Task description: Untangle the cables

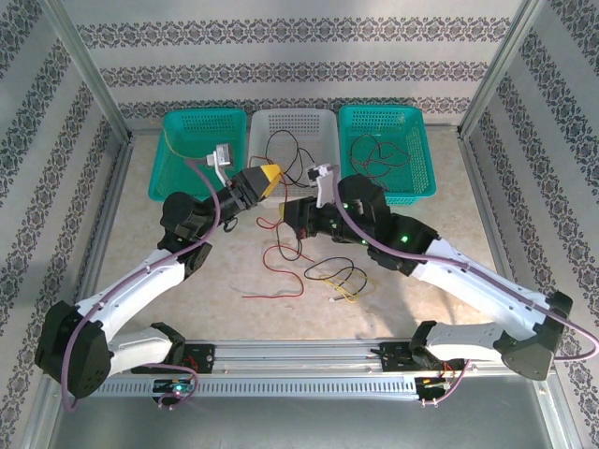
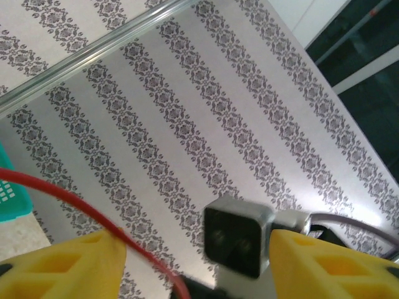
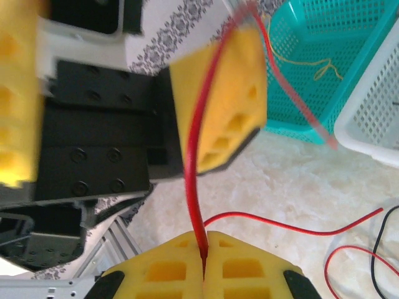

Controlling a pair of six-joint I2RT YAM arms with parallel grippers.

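My right gripper carries the matching thin red cable outward over the teal basket with red cables next and releases it, since that basket lies outward of my right gripper.
My right gripper [image 3: 204, 242] is shut on a thin red cable [image 3: 194, 162], which rises from between its yellow fingertips. In the top view the right gripper [image 1: 288, 213] sits just below and right of my left gripper [image 1: 265, 178], above the table's middle. The left gripper [image 2: 196, 243] is open. The red cable [image 2: 75, 202] runs past its left finger [image 2: 68, 268] without being pinched. More cables in black, yellow and red [image 1: 337, 276] lie tangled on the table in front of the right arm. Another red strand [image 1: 273, 295] lies to their left.
Three baskets stand along the back: a teal one [image 1: 187, 182] holding a yellow cable, a white one [image 1: 323, 126] with a black cable, and a teal one [image 1: 416, 182] with more cables. Metal frame posts and patterned walls close in the sides.
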